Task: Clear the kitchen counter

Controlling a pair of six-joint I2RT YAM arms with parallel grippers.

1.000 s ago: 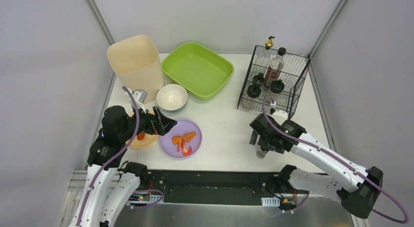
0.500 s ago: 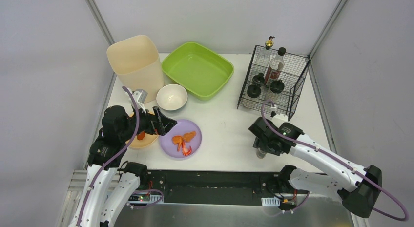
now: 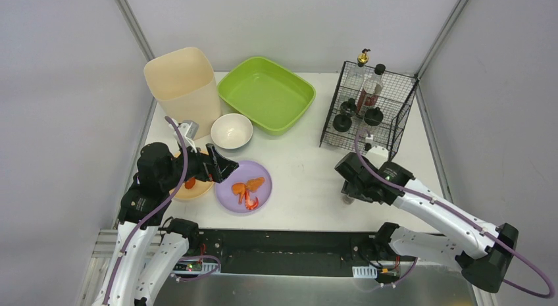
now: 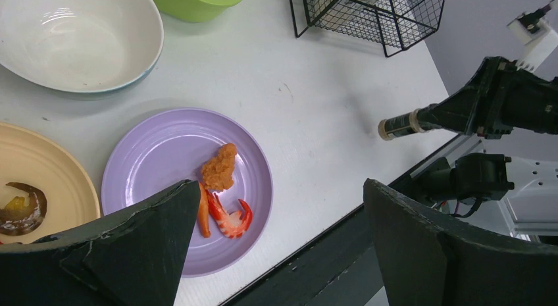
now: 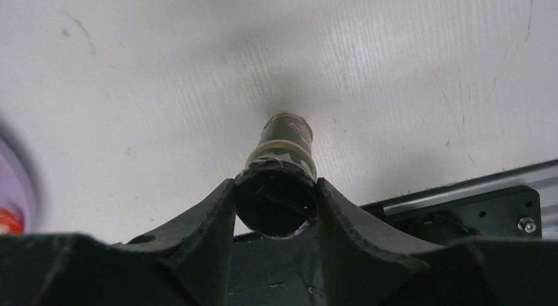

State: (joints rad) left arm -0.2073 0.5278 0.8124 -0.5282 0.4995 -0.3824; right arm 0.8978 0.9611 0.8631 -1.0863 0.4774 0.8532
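Observation:
Next, my right gripper raises the bottle outward over the front row of the wire rack that holds bottles, lowers the bottle in and releases.
The white kitchen counter [image 3: 303, 168] also shows in the left wrist view [image 4: 316, 89] and the right wrist view [image 5: 164, 89]. My right gripper [image 3: 352, 187] is shut on the black cap of a small dark bottle [image 3: 347, 199] near the counter's front edge. The wrist view shows the gripper [image 5: 276, 201] clamped round the bottle [image 5: 284, 138], which points down at the counter. My left gripper [image 3: 227, 166] is open and empty over the purple plate [image 3: 243, 186]. In the left wrist view [image 4: 279, 187] the plate [image 4: 151, 154] holds a shrimp [image 4: 227, 217] and a fried piece [image 4: 219, 168].
A tan plate [image 3: 194, 189] with food scraps lies left of the purple one. A white bowl [image 3: 231, 130], a beige bin [image 3: 183, 82] and a green tray [image 3: 266, 93] stand behind. A black wire rack [image 3: 368, 108] with bottles is at the back right.
My right gripper has shifted slightly up and to the left with the bottle in it. The left arm has not moved.

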